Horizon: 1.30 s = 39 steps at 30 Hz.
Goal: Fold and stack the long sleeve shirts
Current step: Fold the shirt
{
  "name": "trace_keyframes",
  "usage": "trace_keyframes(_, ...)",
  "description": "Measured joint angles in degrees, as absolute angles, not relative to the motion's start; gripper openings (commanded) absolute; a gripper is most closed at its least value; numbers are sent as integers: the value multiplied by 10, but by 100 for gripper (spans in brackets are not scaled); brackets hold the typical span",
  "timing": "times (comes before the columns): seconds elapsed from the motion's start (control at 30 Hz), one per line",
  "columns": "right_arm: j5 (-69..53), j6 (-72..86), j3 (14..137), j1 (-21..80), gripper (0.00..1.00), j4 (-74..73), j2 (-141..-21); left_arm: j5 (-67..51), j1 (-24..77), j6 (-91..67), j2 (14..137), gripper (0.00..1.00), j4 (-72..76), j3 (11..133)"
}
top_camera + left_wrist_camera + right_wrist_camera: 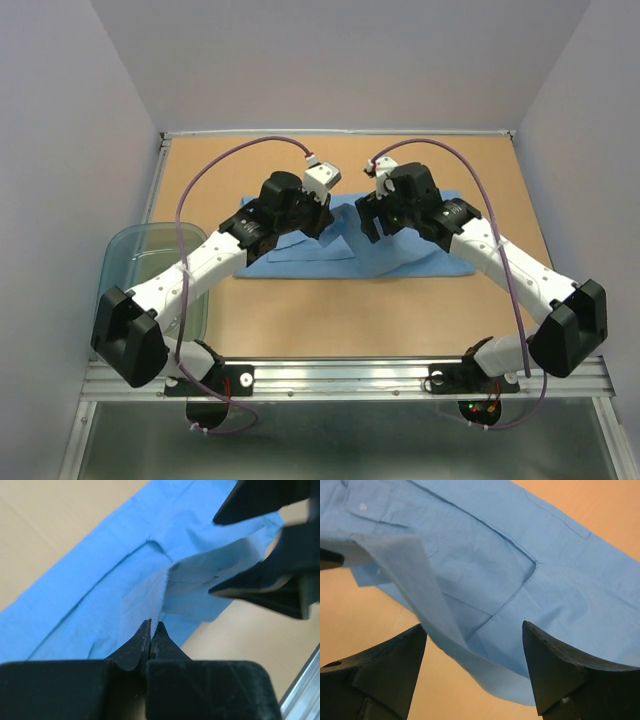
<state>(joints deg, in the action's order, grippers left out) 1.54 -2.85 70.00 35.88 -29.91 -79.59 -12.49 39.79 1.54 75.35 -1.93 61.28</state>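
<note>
The flap hangs slack mid-shirt. My left gripper needs to sweep to the left in the top view and down over the shirt's end by the tub to release.
A light blue long sleeve shirt [400, 262] lies spread across the middle of the brown table, partly folded. My left gripper [328, 222] is shut on a raised edge of the shirt [100, 600], which runs straight into its closed tips [151, 625]. That lifted flap [415, 575] stretches across to my right gripper [366, 226], which hovers just beside the left one. My right gripper [472, 630] is open, its jaws wide apart, with the flap's lower edge passing loosely between them. A button and seams of the shirt [485, 545] show below.
A clear bluish plastic tub [128, 262] stands at the table's left edge, beside the left arm. A metal rail [350, 375] runs along the near edge. Grey walls close in the far side and both flanks.
</note>
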Motion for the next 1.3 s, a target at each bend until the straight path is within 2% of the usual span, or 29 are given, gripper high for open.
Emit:
trace_keyframes(0.33, -3, 71, 698, 244, 83, -277, -734, -181, 322, -57, 846, 0, -192, 701)
trace_keyframes(0.5, -6, 125, 667, 202, 77, -259, -733, -193, 271, -79, 873, 0, -230, 738)
trace_keyframes(0.83, -24, 244, 583, 103, 76, -249, -747, -201, 250, -100, 933, 0, -272, 784)
trace_keyframes(1.3, -19, 307, 583, 86, 76, -210, -823, -156, 213, -117, 1007, 0, -303, 852)
